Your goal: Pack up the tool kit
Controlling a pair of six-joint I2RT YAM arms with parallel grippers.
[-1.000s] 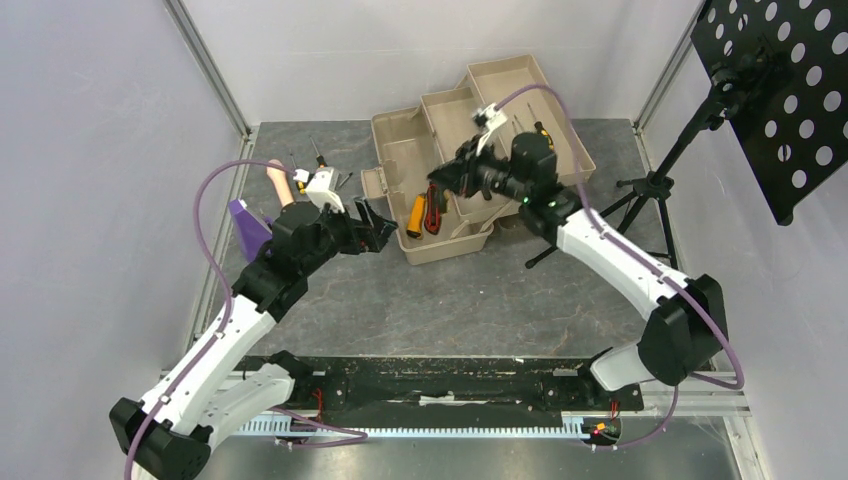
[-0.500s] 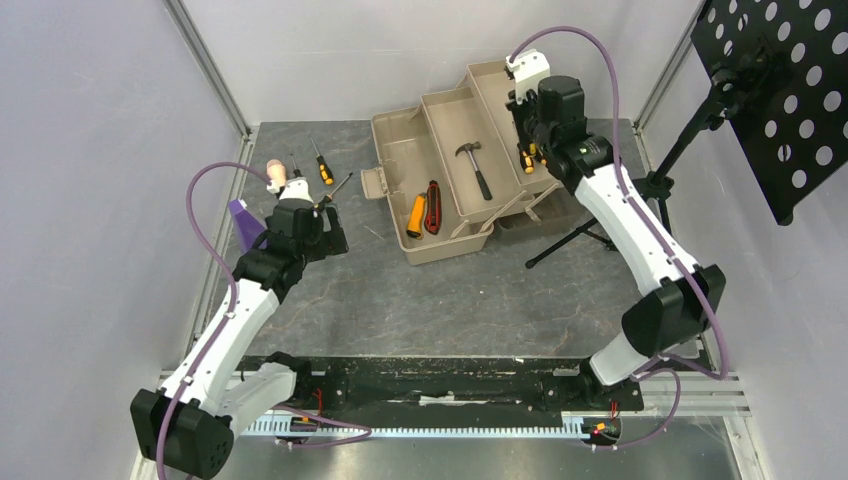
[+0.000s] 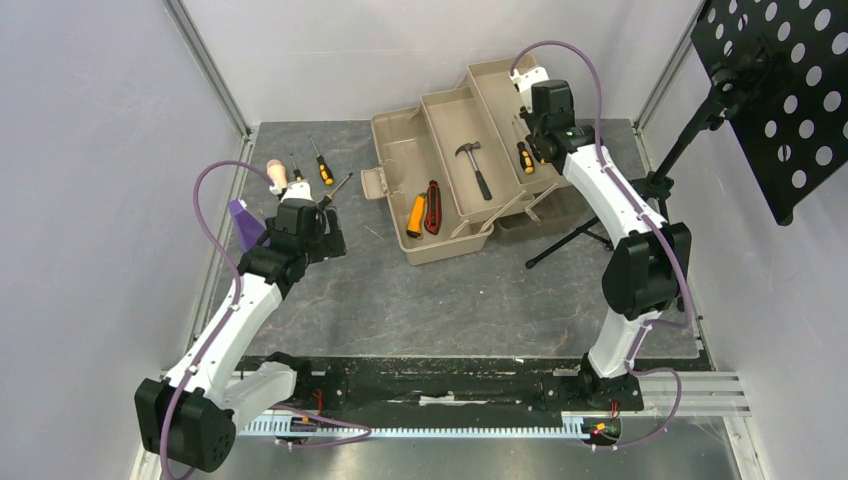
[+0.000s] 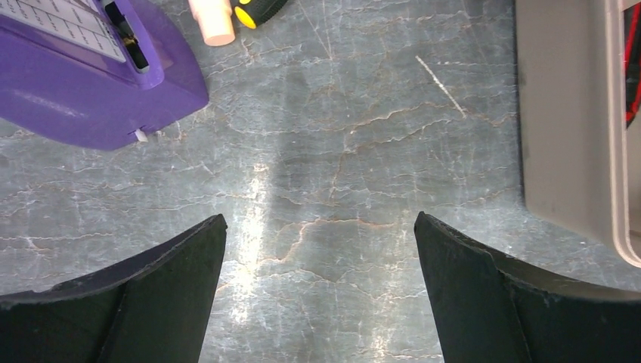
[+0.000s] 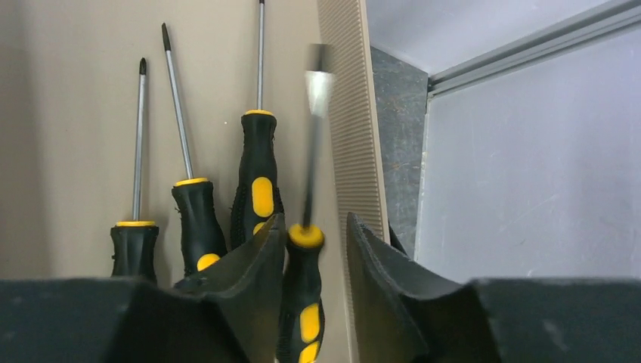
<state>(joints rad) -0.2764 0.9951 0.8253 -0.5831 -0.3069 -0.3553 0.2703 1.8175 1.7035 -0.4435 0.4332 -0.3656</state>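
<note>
The open fingers of my left gripper are short of the screwdriver handle beside the beige rod, so they will move outward and down onto it next.
The tan toolbox lies open with its trays folded out. A hammer rests in the middle tray, and a red-black utility knife lies in the bottom compartment. My right gripper hangs over the far tray. Its jaws stand slightly apart around a blurred yellow-and-black screwdriver, with a gap on the right side. Three more screwdrivers lie in that tray. My left gripper is open over bare table. Loose screwdrivers lie beyond it.
A purple block and a beige rod lie just past the left gripper, with the toolbox wall to its right. A black stand with a perforated panel is at the back right.
The right arm swung from the toolbox's bottom compartment to the far tray and its jaws have begun to part. The left arm pulled back leftward and opened fully.
</note>
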